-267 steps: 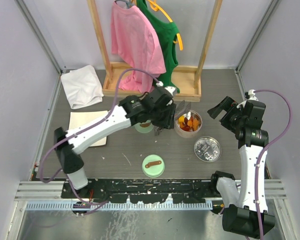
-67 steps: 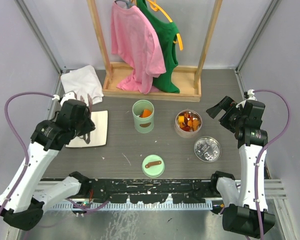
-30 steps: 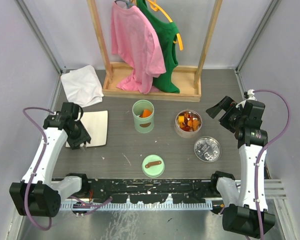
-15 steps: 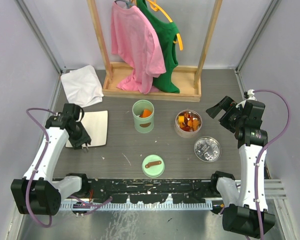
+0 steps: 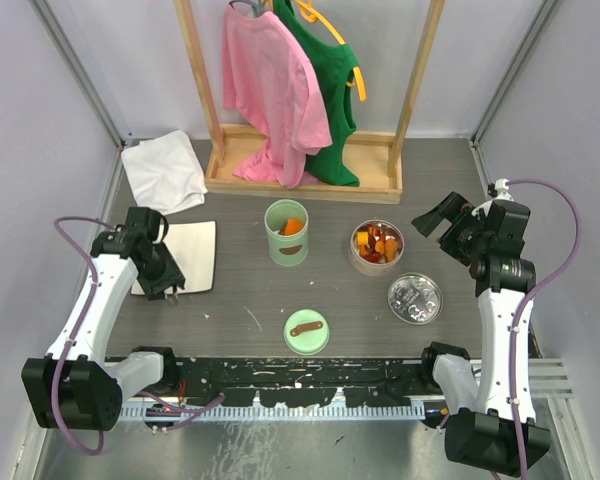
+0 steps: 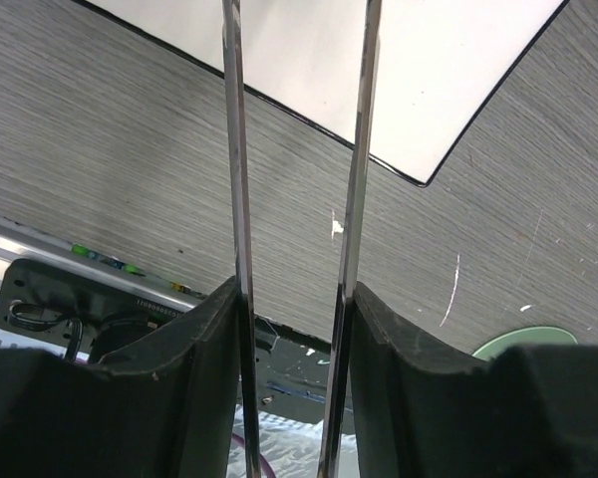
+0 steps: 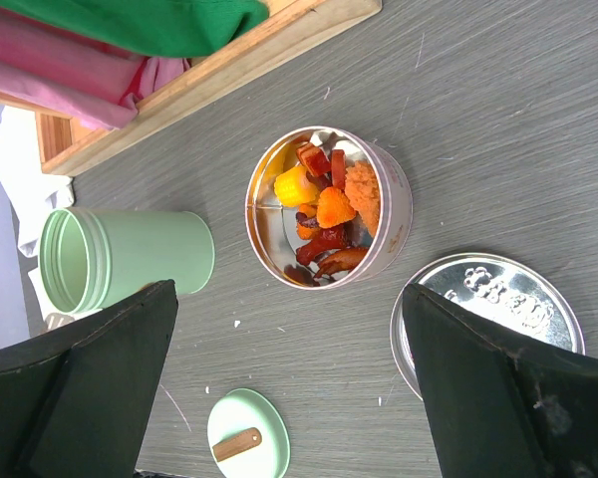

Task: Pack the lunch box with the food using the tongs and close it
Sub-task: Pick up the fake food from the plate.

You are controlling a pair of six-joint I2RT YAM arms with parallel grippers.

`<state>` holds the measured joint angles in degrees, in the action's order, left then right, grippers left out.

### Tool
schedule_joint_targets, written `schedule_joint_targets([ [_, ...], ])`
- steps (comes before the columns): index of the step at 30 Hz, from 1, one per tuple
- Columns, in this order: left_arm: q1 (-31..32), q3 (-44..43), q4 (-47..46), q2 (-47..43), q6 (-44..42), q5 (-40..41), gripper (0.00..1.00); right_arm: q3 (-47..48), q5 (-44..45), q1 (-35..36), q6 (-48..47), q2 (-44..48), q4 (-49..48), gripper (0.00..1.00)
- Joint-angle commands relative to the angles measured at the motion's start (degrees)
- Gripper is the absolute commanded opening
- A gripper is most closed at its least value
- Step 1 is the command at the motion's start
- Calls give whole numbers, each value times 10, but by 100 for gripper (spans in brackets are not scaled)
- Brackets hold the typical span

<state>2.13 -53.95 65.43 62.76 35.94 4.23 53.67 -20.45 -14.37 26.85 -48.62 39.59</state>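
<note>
The left gripper takes the tongs up and over to the tin (image 5: pixel 376 247) next, then should open above the tin to release, since the food is being packed in there.
My left gripper (image 5: pixel 168 284) hangs at the left over the near edge of a white mat (image 5: pixel 190 255), shut on the tongs (image 6: pixel 235 149). Their two thin metal arms run between my pads and out over the mat (image 6: pixel 409 70). The lunch box (image 5: pixel 286 232), a mint-green cup, stands open mid-table with an orange piece inside; it also shows from the right wrist (image 7: pixel 130 264). Its green lid (image 5: pixel 307 331) lies nearer the arms. The food (image 7: pixel 324 214) sits heaped in a round metal tin (image 5: pixel 376 247). My right gripper (image 5: pixel 442 216) hovers to the tin's right, open and empty.
The tin's metal lid (image 5: pixel 415 297) lies right of the green lid. A wooden rack (image 5: pixel 305 170) with pink and green shirts stands at the back. A folded white cloth (image 5: pixel 163 172) lies back left. A black rail (image 5: pixel 310 375) runs along the near edge.
The left gripper with the tongs has moved left from mid-table and down to the mat's near edge. The right arm has not moved.
</note>
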Motion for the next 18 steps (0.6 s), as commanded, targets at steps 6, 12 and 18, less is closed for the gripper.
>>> schedule_joint_targets([
  [6, -4, 2, 3, -18, -8, -8, 34, 10, -1, -1, -3, 11, -17, 100],
  [12, -4, -25, 3, -27, -12, -38, 23, 10, -1, -1, -2, 10, -17, 100],
  [18, -4, -73, -4, -36, -15, -110, 20, 10, -3, -2, -1, 8, -18, 100],
])
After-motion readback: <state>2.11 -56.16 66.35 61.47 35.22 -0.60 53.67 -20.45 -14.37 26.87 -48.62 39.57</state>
